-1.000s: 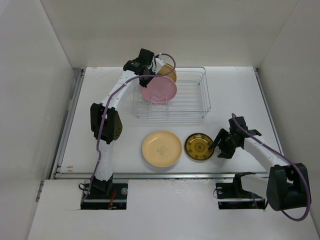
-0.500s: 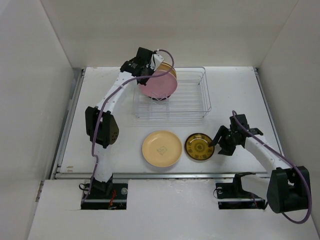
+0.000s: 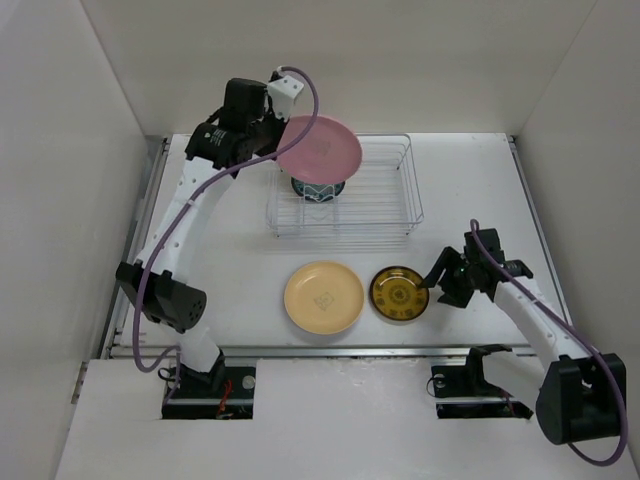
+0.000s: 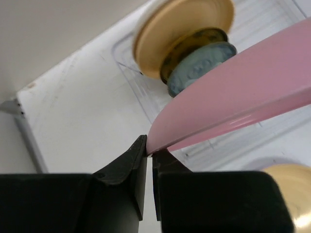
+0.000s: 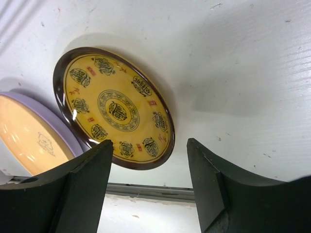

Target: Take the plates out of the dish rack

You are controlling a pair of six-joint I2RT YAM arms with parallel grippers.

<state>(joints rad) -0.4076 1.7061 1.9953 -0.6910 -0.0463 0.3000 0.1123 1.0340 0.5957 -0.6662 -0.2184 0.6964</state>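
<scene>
I should bring my left gripper back and down from above the rack, setting the pink plate level on the cream-yellow plate (image 3: 324, 298) (image 4: 294, 193), which lies flat, its top uncovered.
My left gripper (image 3: 277, 137) is shut on the left rim of the pink plate (image 3: 322, 146) and holds it tilted above the left end of the wire dish rack (image 3: 385, 200). In the left wrist view the fingertips (image 4: 141, 150) pinch the pink plate's (image 4: 233, 102) edge. Below it, a yellow-tan plate (image 4: 182, 31) and a blue-grey one (image 4: 201, 68) stand in the rack (image 4: 272, 22). The dark amber patterned plate (image 3: 399, 294) lies flat on the table. My right gripper (image 3: 440, 285) is open and empty just right of it; it also shows in the right wrist view (image 5: 149, 150), above the amber plate (image 5: 116, 109).
A cream-yellow plate (image 3: 323, 297) stacked on a lavender one lies flat left of the amber plate, near the table's front edge (image 3: 330, 348). White walls enclose the table on three sides.
My left arm has lifted the pink plate up out of the rack and tipped it flatter. My right gripper has drawn back slightly from the amber plate.
</scene>
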